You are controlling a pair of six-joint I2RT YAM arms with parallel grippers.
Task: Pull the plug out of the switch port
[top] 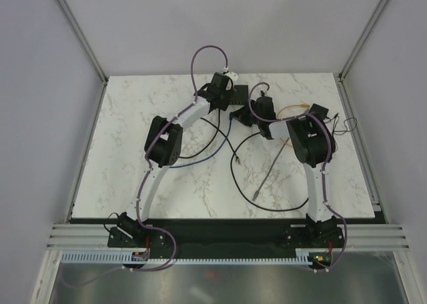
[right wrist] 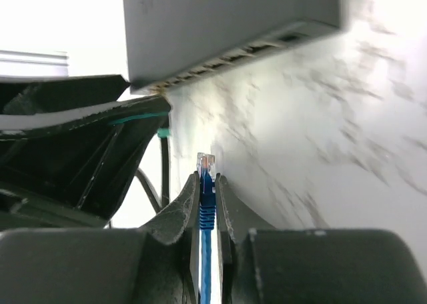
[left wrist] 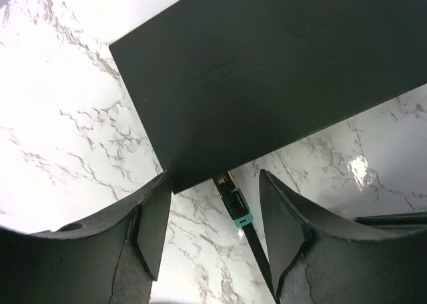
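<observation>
The smaller black block [top: 319, 111] is to my right gripper's right in the top view. I will raise my right gripper, carry the blue cable's plug across and let go of it beside that block.
The switch [left wrist: 267, 71] is a flat black box; in the right wrist view [right wrist: 227, 24] its row of sockets faces me. My left gripper [left wrist: 214, 177] is open, its jaws straddling the switch's near corner, where a black cable with a teal plug [left wrist: 238, 207] sits in a port. My right gripper [right wrist: 207, 177] is shut on a blue cable's plug [right wrist: 206, 165]. Its clear tip is out of the sockets, a short way below the switch. In the top view both grippers, left [top: 223, 94] and right [top: 252, 114], meet at the table's far middle and hide most of the switch.
A smaller black block [top: 319, 111] with a yellow cable [top: 292, 109] lies at the far right. Loose black cables [top: 233, 159], a grey cable [top: 269, 172] and the blue cable [top: 200, 160] trail across the marble table [top: 133, 137]. Walls enclose three sides.
</observation>
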